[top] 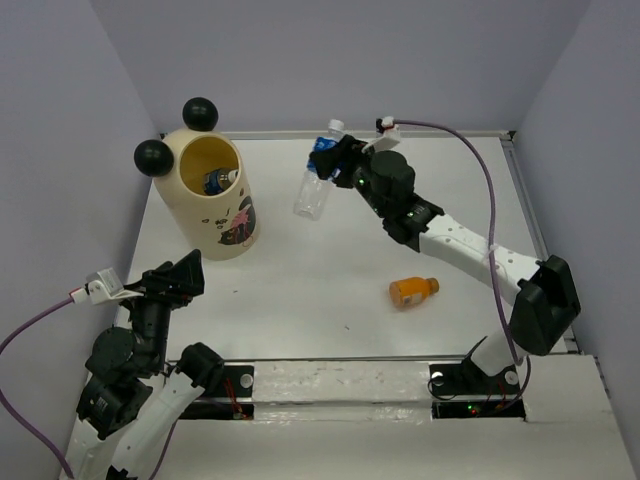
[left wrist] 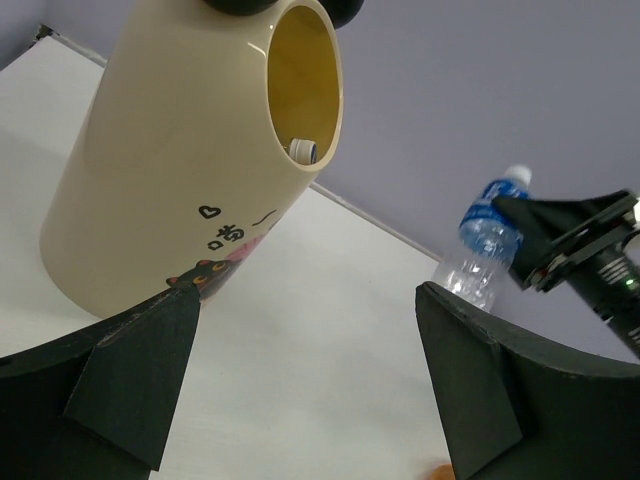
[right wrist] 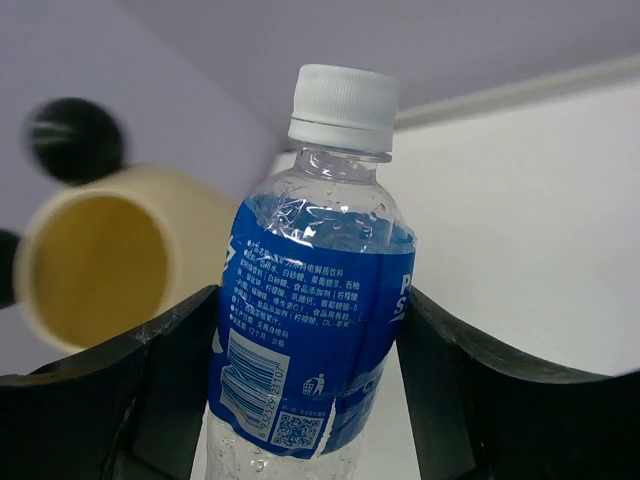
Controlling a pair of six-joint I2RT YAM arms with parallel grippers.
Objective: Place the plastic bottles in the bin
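Observation:
The right gripper moves to the left in the top view, over the bin's opening (top: 207, 164), next to release the clear bottle (top: 314, 183), since that bottle hangs beside the bin.
A clear plastic bottle (top: 314, 183) with a blue label and white cap (right wrist: 343, 105) sits between the fingers of my right gripper (top: 328, 160), which is shut on its labelled middle (right wrist: 318, 330). It is held tilted to the right of the bin (top: 215, 205). The cream bin stands upright at the back left, and a blue-labelled bottle (top: 219, 180) lies inside it. An orange bottle (top: 413, 290) lies on its side on the table at centre right. My left gripper (top: 182, 276) stands open near the bin's front, nothing between its fingers (left wrist: 470, 380).
Two black balls (top: 199, 112) sit on the bin's rim. Lilac walls close the table at the back and on both sides. The right arm (top: 470, 250) stretches diagonally across the right half of the white table (top: 300, 300).

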